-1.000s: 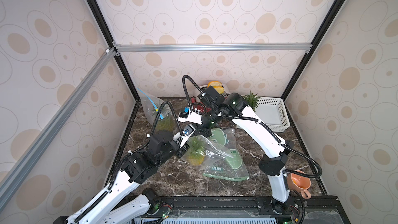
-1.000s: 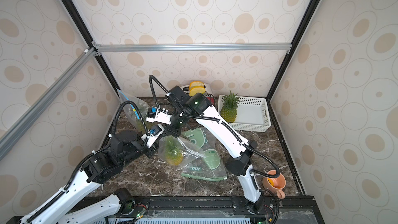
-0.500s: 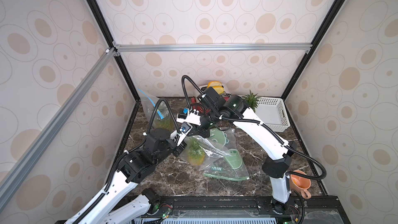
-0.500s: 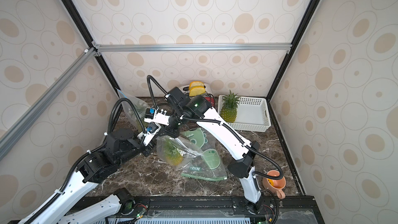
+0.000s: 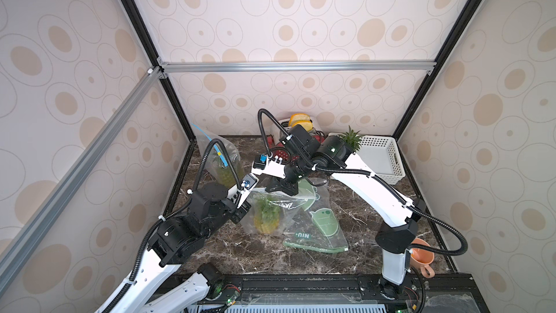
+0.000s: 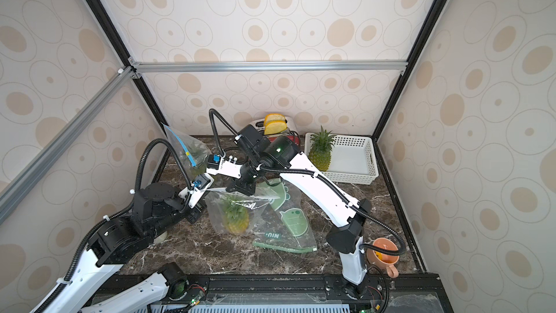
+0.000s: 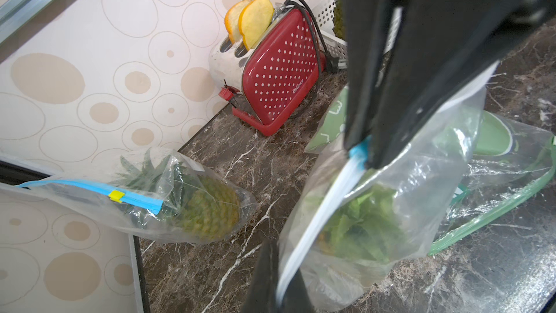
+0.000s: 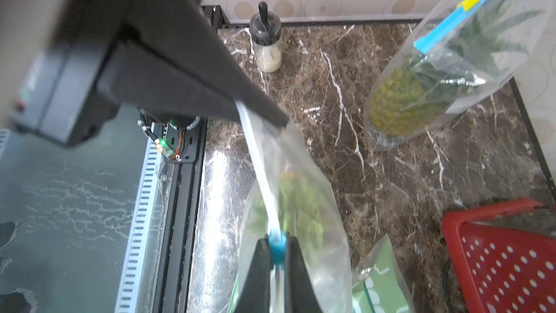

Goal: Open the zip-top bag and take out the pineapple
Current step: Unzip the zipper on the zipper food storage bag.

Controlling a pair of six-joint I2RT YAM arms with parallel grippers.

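Next, my right gripper draws the slider away from my left gripper and releases it at the zip strip's loose end (image 5: pixel 308 198) farther on, over the green printed bag.
A clear zip-top bag (image 5: pixel 272 206) hangs between my two grippers mid-table, with the pineapple (image 5: pixel 266 221) standing inside, leaves up. My left gripper (image 7: pixel 278 293) is shut on the left end of the bag's white zip strip (image 7: pixel 328 203). My right gripper (image 8: pixel 276 248) is shut on the blue slider (image 8: pixel 277 243) further along that strip. In both top views the strip runs taut from the left gripper (image 5: pixel 247 196) to the right gripper (image 6: pixel 237 188). The bag's base rests on the marble (image 6: pixel 231 230).
Another bagged pineapple (image 5: pixel 224 164) leans on the back-left wall. A red toaster (image 7: pixel 279 76) stands at the back, next to a white basket (image 6: pixel 358 158) holding a bare pineapple (image 6: pixel 322 152). A green printed bag (image 5: pixel 319 224) lies flat. An orange cup (image 5: pixel 422 258) and a small jar (image 8: pixel 266 43) stand nearby.
My left arm has shifted slightly to the left, carrying the bag along. Both grips have held throughout.
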